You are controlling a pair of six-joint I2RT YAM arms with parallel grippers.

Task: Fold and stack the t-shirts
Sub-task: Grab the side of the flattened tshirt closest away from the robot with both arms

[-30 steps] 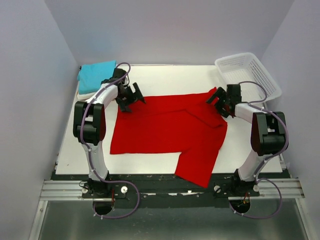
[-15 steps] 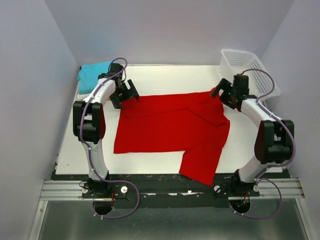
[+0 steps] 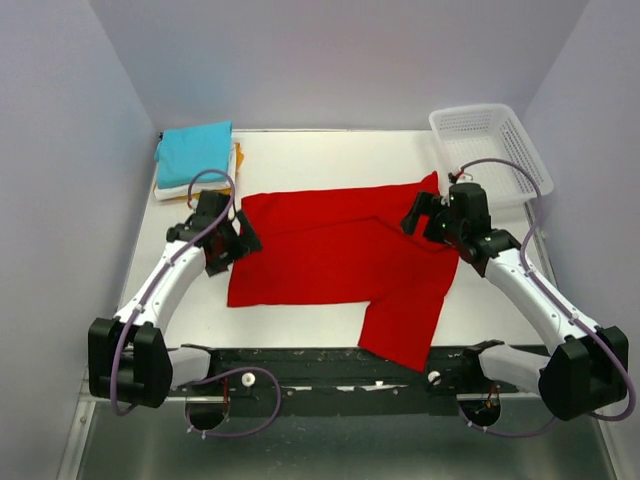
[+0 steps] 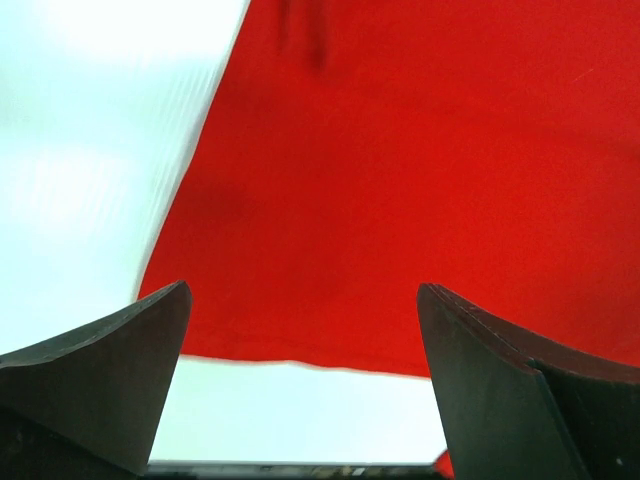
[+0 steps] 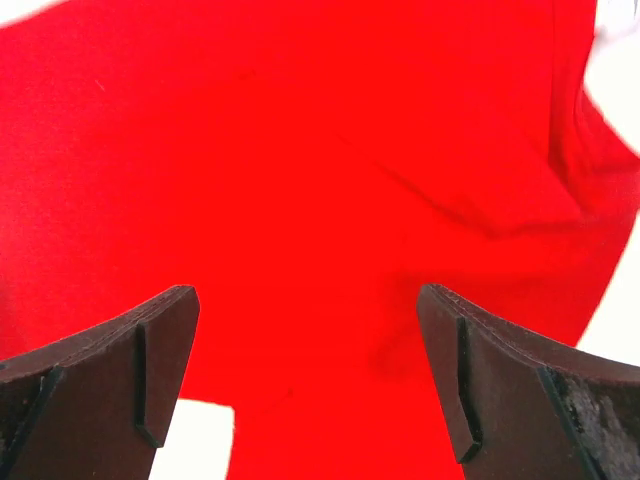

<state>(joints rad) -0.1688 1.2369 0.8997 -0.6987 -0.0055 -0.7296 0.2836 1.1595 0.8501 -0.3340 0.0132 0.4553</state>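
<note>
The robot needs to move its right gripper back and down next, onto the near end of the red flap (image 3: 395,352), because that end sticks out past the red shirt's straight near edge.
A bright red t-shirt (image 3: 340,250) lies spread across the middle of the white table (image 3: 300,155). One flap (image 3: 400,325) reaches down to the near edge. At the back left corner sits a stack of folded t-shirts: turquoise (image 3: 195,150) on top, white (image 3: 172,189) below, and an orange-yellow edge (image 3: 237,158) showing. My left gripper (image 3: 237,243) (image 4: 305,290) hovers open over the red shirt's left edge. My right gripper (image 3: 418,214) (image 5: 308,292) hovers open above the shirt's right part. Neither holds anything.
A white plastic lattice basket (image 3: 490,138) stands at the back right corner, just behind the right arm. Grey walls close in the table on the left, back and right. The arms' mounting rail (image 3: 330,375) runs along the near edge.
Both grippers have drawn back from the shirt's far corners toward the near side. The left came down along the left edge. The red shirt has settled flat. Both stayed open.
</note>
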